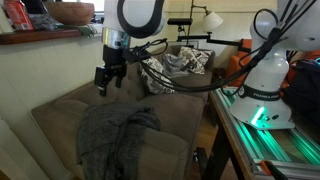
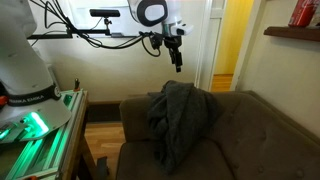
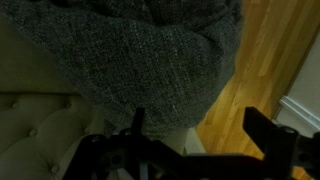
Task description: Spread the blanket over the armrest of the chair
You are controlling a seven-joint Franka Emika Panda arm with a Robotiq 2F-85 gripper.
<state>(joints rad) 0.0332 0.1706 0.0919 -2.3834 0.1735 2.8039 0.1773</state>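
The dark grey blanket lies below the robot's gripper, so the open gripper needs to go down onto the blanket's upper edge next and close its fingers there.
The dark grey blanket (image 1: 118,140) lies rumpled over the low rounded armrest (image 1: 150,160) of the brown-taupe couch (image 1: 75,105). In an exterior view it hangs in folds (image 2: 180,118) over the armrest (image 2: 140,135) and down the couch side (image 2: 260,130). My gripper (image 1: 106,80) hangs in the air above the couch seat, apart from the blanket; it also shows high above the blanket (image 2: 178,60). In the wrist view the open, empty fingers (image 3: 195,125) frame the blanket (image 3: 130,50) below.
Patterned cushions (image 1: 175,68) sit at the couch's far end. The robot base (image 1: 268,90) stands on a table with a green-lit rail (image 1: 265,140). Wooden floor (image 3: 270,60) lies beside the armrest. A doorway (image 2: 225,45) is behind the couch.
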